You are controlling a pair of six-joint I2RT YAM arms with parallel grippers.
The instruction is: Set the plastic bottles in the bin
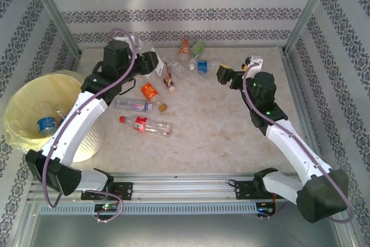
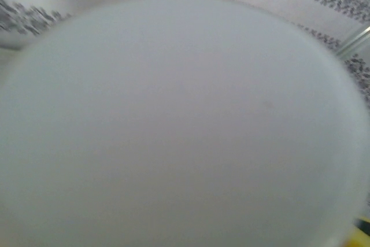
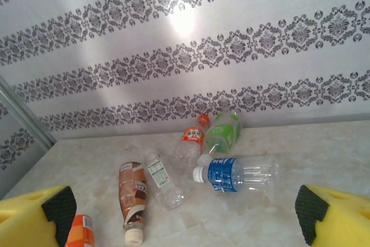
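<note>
Next, the left gripper swings back over the bin's opening (image 1: 47,107), which lies back from it beside my forearm, and releases the bottle where another already lies.
Several plastic bottles lie on the marble table: an orange-labelled one (image 1: 150,91), a clear one (image 1: 132,104) and a red-capped one (image 1: 144,124) near the middle left. The yellow-lined bin (image 1: 23,99) stands at the left with a blue-labelled bottle (image 1: 46,124) inside. My left gripper (image 1: 152,65) hovers over the back left, and a pale blurred round bottle end (image 2: 173,125) covers its camera and hides its fingers. My right gripper (image 3: 185,212) is open and empty, facing a blue-labelled bottle (image 3: 231,173), an orange one (image 3: 192,137), a green one (image 3: 224,131), a clear one (image 3: 161,177) and a brown one (image 3: 133,198).
Patterned walls (image 1: 185,4) and metal frame posts (image 1: 55,13) enclose the table on three sides. A metal rail (image 1: 185,186) runs along the near edge between the arm bases. Bare marble (image 1: 214,131) lies in front of the right arm.
</note>
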